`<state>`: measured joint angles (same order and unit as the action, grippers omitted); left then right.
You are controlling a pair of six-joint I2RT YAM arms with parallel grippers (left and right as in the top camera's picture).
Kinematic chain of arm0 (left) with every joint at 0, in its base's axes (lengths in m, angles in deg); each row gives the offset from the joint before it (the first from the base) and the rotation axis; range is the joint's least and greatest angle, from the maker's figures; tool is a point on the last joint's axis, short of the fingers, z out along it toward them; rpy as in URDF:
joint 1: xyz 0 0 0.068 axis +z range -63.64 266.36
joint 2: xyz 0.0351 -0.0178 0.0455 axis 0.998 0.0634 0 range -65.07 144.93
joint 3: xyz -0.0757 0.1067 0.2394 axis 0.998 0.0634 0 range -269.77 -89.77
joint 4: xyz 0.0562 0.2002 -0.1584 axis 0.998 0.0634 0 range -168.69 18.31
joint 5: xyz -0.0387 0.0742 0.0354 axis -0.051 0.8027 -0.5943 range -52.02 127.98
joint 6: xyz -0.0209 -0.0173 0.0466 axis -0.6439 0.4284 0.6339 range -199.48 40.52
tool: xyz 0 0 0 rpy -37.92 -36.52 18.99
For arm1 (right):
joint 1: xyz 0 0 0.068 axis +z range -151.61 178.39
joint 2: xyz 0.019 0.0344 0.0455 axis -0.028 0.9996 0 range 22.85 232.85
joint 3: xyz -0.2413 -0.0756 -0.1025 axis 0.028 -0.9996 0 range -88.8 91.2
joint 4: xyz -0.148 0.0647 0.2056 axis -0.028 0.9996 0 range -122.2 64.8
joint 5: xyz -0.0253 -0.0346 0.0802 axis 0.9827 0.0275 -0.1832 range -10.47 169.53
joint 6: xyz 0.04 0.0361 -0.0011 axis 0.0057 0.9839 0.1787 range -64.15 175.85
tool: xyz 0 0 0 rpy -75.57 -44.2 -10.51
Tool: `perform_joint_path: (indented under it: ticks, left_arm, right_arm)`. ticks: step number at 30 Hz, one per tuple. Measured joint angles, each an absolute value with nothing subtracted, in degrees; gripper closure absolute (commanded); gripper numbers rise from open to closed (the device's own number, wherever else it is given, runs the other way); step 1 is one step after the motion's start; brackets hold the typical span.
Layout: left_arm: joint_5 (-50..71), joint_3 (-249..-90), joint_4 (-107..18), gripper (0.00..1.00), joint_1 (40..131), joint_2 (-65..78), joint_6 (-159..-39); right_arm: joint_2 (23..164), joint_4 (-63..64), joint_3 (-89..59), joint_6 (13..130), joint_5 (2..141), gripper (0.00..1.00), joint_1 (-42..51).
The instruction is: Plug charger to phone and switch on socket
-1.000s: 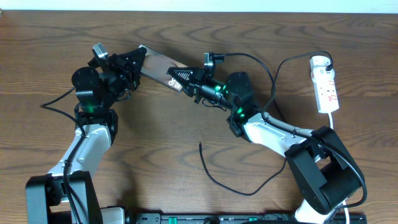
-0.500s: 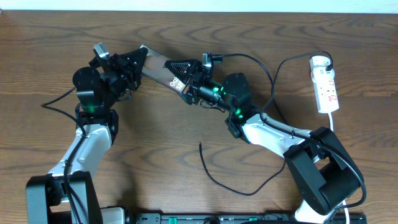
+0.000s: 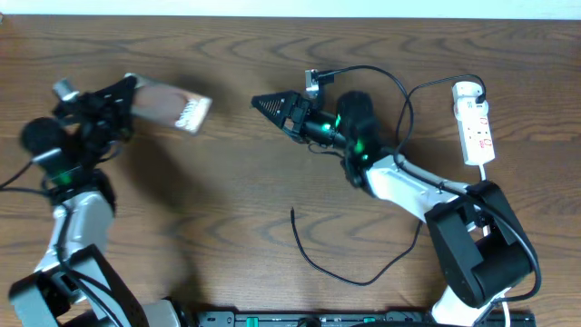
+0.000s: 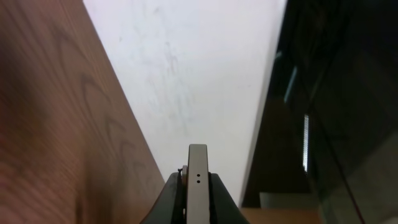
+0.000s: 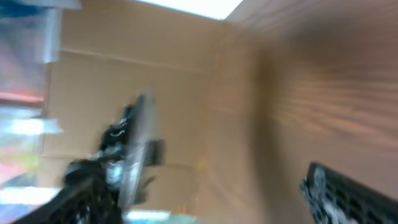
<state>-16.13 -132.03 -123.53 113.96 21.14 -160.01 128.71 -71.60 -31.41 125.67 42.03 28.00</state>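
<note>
The robot's right gripper should come back and turn its open fingers downward, before it lowers them over the charger's tip (image 3: 292,214) on the tabletop.
The phone (image 3: 171,104), brownish face up with white lettering at its right end, hangs above the table's back left. My left gripper (image 3: 125,94) is shut on its left end. The left wrist view shows the phone's thin edge (image 4: 198,163) clamped between the jaws of the left gripper (image 4: 198,182). My right gripper (image 3: 268,103) is open near the middle back, apart from the phone, with nothing between its wide fingers (image 5: 348,193). The charger's black cable (image 3: 313,263) lies loose at the front, its tip (image 3: 292,212) bare. The socket (image 3: 477,132) lies at the far right.
A white adapter (image 3: 467,90) sits at the socket's far end, with a black lead (image 3: 413,100) running from it under my right arm. The right wrist view is blurred; it shows the left arm with the phone (image 5: 132,152) and a cardboard-coloured background.
The right gripper has opened and let go of the phone's end. The left arm has swung left, carrying the phone away from the right gripper.
</note>
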Motion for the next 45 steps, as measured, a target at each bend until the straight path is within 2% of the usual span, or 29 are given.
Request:
perform_joint_path:
  ticks: [4, 8, 12, 14, 16, 26, 33, 45]
  left_arm:
    - [-26.0, -135.5, -123.6, 0.93, 118.3, 21.5, -160.0]
    - [-34.0, -138.7, -124.1, 0.93, 118.5, 21.5, -160.0]
    - [-40.3, -139.0, -126.2, 0.93, 118.4, 21.5, -159.2]
    - [-42.9, -139.0, -128.7, 0.93, 118.4, 21.6, -158.9]
    - [-44.7, -139.0, -129.9, 0.93, 118.4, 21.6, -158.7]
    - [-49.0, -139.0, -130.2, 0.93, 118.4, 21.6, -158.7]
    - [-49.6, -139.0, -130.2, 0.93, 118.4, 21.6, -158.7]
    - [-50.0, -139.0, -130.2, 0.93, 118.4, 21.6, -158.7]
  right_arm:
    - [128.9, -43.3, -21.5, 113.0, 40.4, 0.01, 27.0]
    - [128.9, -15.8, -9.1, 99.5, 43.8, 0.01, 27.8]
    - [128.7, 4.5, -1.1, 90.9, 52.5, 0.11, 29.6]
    - [128.6, 12.0, -0.4, 89.2, 56.9, 0.19, 31.1]
    - [128.7, 16.6, -0.6, 89.4, 60.6, 0.21, 32.7]
    - [128.7, 18.7, -8.9, 100.5, 72.0, 0.31, 44.5]
    - [128.8, 16.1, -16.2, 108.9, 76.5, 0.48, 49.3]
    - [130.6, 11.0, -20.0, 112.0, 75.7, 0.49, 48.8]
